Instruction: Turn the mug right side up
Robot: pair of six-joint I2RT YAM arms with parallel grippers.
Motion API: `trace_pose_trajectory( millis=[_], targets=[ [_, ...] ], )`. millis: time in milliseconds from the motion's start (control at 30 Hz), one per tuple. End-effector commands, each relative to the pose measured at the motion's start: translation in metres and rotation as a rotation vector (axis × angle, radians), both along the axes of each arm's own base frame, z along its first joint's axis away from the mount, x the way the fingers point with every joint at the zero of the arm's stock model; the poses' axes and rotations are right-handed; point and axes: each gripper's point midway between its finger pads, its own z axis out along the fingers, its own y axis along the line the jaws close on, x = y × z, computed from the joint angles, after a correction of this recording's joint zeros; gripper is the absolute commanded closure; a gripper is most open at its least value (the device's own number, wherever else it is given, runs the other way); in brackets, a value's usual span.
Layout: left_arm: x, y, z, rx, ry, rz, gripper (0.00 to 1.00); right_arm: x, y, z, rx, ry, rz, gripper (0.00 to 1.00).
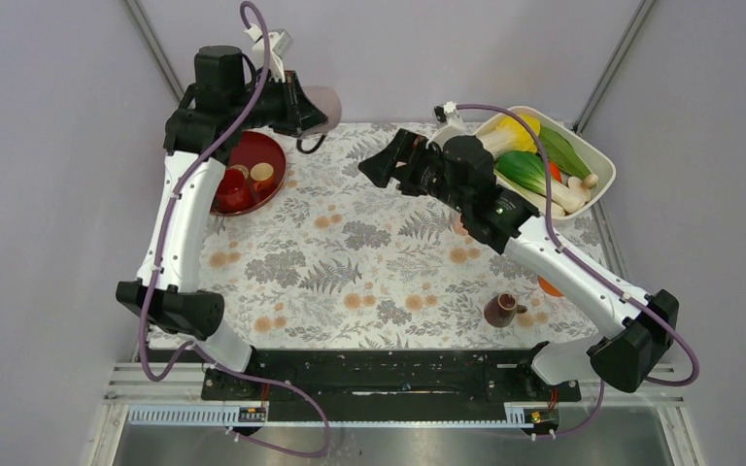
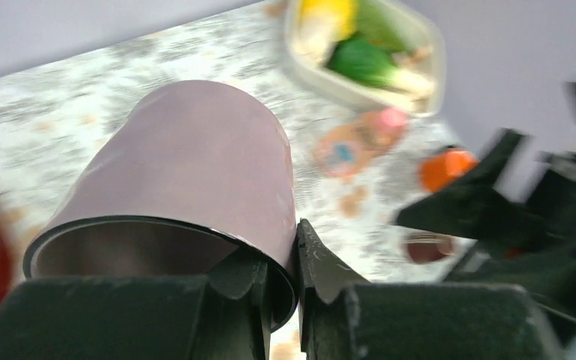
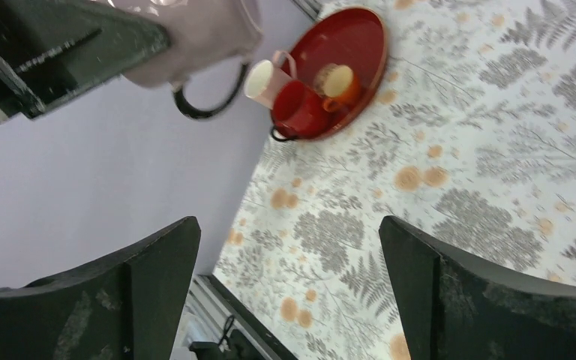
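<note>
The left gripper should next move down and to the left in the top view to the bare far part of the tray, tip the greyish-mauve mug upright, and let go of it.
The pale pink mug (image 3: 265,79) sits in the red tray (image 3: 360,37) at the far left, against a glossy red mug (image 3: 300,109). Its whitish inside faces the right wrist camera. It is barely visible in the top view (image 1: 240,173). My left gripper (image 2: 292,262) is shut on the rim of a greyish-mauve mug (image 2: 195,150) with a black handle. It holds that mug in the air behind the tray, lying sideways (image 1: 321,105). My right gripper (image 3: 289,285) is open and empty above the middle of the table (image 1: 379,165).
A small tan cup (image 1: 262,173) stands in the tray. A white bowl (image 1: 597,155) of toy vegetables sits at the far right. A dark brown cup (image 1: 501,311) and an orange item (image 1: 547,286) lie near the right arm.
</note>
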Motion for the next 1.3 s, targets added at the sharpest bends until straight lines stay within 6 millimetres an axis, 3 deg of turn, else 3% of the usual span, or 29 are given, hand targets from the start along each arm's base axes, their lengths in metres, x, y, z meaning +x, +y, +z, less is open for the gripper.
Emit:
trace_pose_trajectory(
  millis=[0, 167, 367, 533, 600, 733, 933, 1133, 1267],
  targets=[
    [0.047, 0.081, -0.027, 0.44, -0.144, 0.23, 1.0, 0.001, -0.012, -0.036, -0.129, 0.057, -0.047, 0.01],
    [0.093, 0.131, -0.067, 0.602, -0.101, 0.331, 1.0, 0.0, -0.02, -0.065, -0.203, 0.097, -0.064, 0.01],
    [0.155, 0.156, -0.091, 0.753, -0.133, 0.407, 1.0, -0.004, -0.02, -0.082, -0.259, 0.126, -0.037, 0.01],
    [0.209, 0.176, -0.148, 0.88, -0.095, 0.453, 1.0, -0.01, -0.02, -0.097, -0.302, 0.137, -0.016, 0.01],
    [0.227, 0.18, -0.161, 0.906, -0.122, 0.464, 1.0, -0.011, -0.022, -0.105, -0.316, 0.147, -0.016, 0.01],
    [0.255, 0.19, -0.171, 0.968, -0.191, 0.493, 1.0, -0.012, -0.02, -0.119, -0.349, 0.175, 0.002, 0.0],
    [0.266, 0.197, -0.216, 0.993, -0.163, 0.369, 1.0, -0.014, -0.013, -0.13, -0.382, 0.193, 0.038, 0.01],
    [0.265, 0.221, -0.266, 0.969, -0.041, 0.382, 1.0, -0.015, -0.013, -0.138, -0.388, 0.202, 0.041, 0.01],
    [0.264, 0.222, -0.277, 0.976, -0.013, 0.366, 1.0, -0.017, -0.014, -0.145, -0.405, 0.209, 0.05, 0.01]
  ],
)
